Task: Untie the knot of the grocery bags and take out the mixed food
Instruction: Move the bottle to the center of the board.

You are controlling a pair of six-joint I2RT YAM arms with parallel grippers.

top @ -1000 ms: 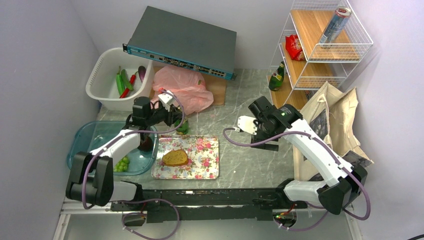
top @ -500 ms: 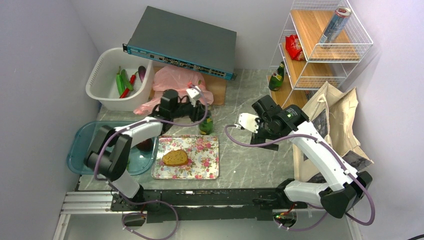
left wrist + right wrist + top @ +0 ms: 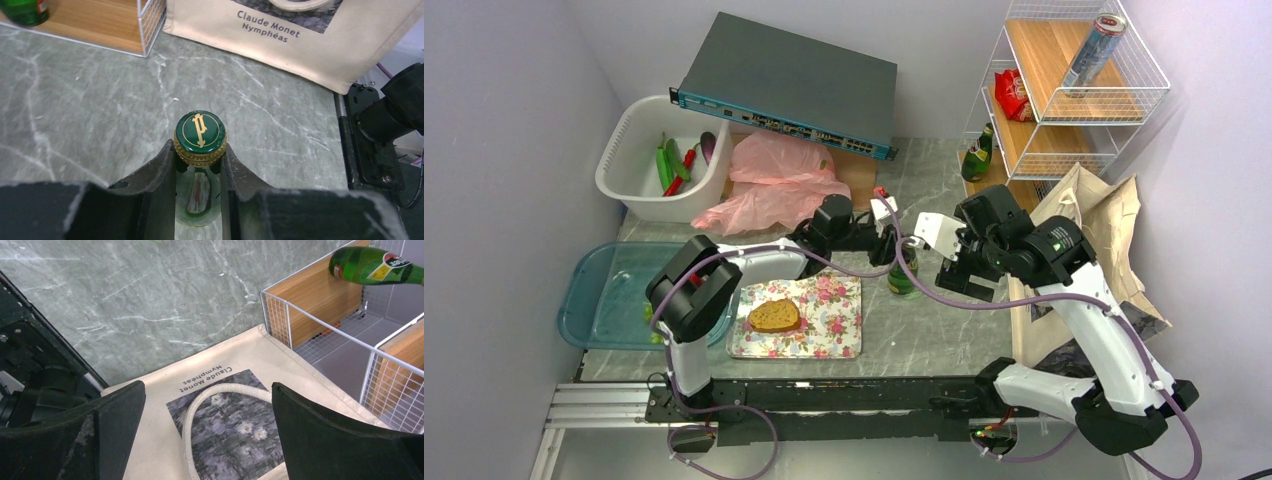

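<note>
My right gripper goes left in the top view and lowers around the green bottle's body next, because it stands bare below my left gripper.
A green glass bottle [image 3: 199, 131] with a gold-rimmed green cap stands upright just right of the flowered tray [image 3: 844, 340]. My left gripper [image 3: 199, 150] is shut on its neck, right under the cap; from above it sits mid-table [image 3: 896, 258]. My right gripper [image 3: 207, 390] is open and empty over the tabletop, left of the beige canvas tote [image 3: 150, 430], facing its printed panel and white handle. The tote [image 3: 1089, 225] leans at the right. The thin pink bag [image 3: 774, 180] lies slack at the back, and its knot is hidden. A bread slice [image 3: 774, 316] rests on the tray.
A white basin [image 3: 624, 170] at back left holds peppers [image 3: 666, 165] and an eggplant [image 3: 708, 146]. A teal tub [image 3: 604, 300] sits front left. The wire rack [image 3: 1064, 110] carries another green bottle [image 3: 977, 155], a red packet [image 3: 1012, 95] and a can [image 3: 1096, 50]. A grey network switch [image 3: 789, 85] is behind.
My left arm swept right with the bottle, from beside the teal tub past the tray to mid-table. My right arm shifted right, toward the tote, still open.
</note>
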